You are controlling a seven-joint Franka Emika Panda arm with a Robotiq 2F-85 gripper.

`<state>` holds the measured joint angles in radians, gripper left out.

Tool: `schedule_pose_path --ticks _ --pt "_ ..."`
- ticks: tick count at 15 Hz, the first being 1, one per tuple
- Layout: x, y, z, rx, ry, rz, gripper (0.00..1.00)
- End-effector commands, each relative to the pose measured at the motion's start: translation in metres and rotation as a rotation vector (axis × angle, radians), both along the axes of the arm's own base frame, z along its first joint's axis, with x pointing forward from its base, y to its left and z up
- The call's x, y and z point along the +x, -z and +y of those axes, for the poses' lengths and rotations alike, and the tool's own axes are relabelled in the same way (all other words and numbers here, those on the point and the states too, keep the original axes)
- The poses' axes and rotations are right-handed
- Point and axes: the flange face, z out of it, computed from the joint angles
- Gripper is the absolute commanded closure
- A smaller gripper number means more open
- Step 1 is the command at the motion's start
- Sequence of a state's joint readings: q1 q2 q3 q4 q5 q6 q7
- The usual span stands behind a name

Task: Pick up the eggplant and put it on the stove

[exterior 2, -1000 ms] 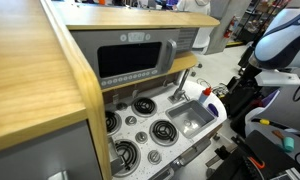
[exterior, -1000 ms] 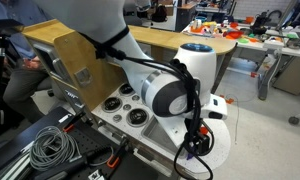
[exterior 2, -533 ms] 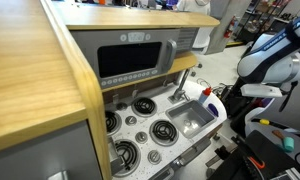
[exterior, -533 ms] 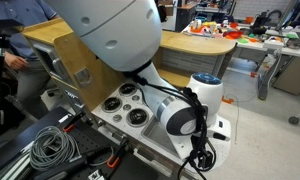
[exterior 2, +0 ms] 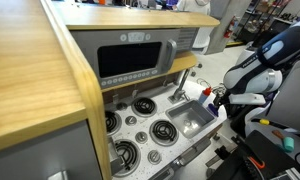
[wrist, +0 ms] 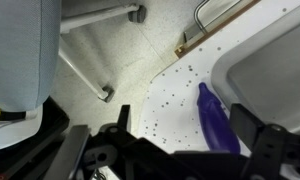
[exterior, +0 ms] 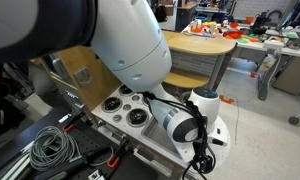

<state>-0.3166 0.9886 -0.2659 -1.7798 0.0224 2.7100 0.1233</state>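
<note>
The dark purple eggplant [wrist: 218, 120] is on the speckled counter end, just below my gripper's open fingers, so I will next lower my gripper onto it and bring them around it.
In the wrist view the eggplant [wrist: 216, 122], dark purple and oblong, lies on the white speckled counter end. My gripper [wrist: 187, 150] is open. It hovers above the eggplant, one finger on each side, not touching it. In an exterior view my gripper [exterior 2: 219, 98] hangs over the rounded counter end beside the sink. The stove [exterior 2: 140, 122], pale grey with black burners [exterior: 112, 108], lies left of the sink, and it also shows past my arm. In the second exterior view the eggplant shows on the counter end, just below my gripper.
A steel sink basin [exterior 2: 190, 120] sits between the stove and the counter end, with a small red object [exterior 2: 206, 92] at its far corner. A microwave [exterior 2: 130, 62] stands behind the stove. Cables [exterior: 50, 145] lie on the floor. A metal leg [wrist: 90, 80] stands beside the counter.
My arm has lowered the gripper over the counter end, close to the sink. The gripper has stayed open.
</note>
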Motion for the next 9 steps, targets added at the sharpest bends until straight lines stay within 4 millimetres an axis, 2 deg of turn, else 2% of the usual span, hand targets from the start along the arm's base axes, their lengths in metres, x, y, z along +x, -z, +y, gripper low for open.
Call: schedule_pose_path --ticks 1,9 --pt "0.022 0.020 -0.004 -0.021 -0.059 -0.019 0.00" --pt "0.050 0.041 0.012 0.002 -0.173 -0.026 0.01"
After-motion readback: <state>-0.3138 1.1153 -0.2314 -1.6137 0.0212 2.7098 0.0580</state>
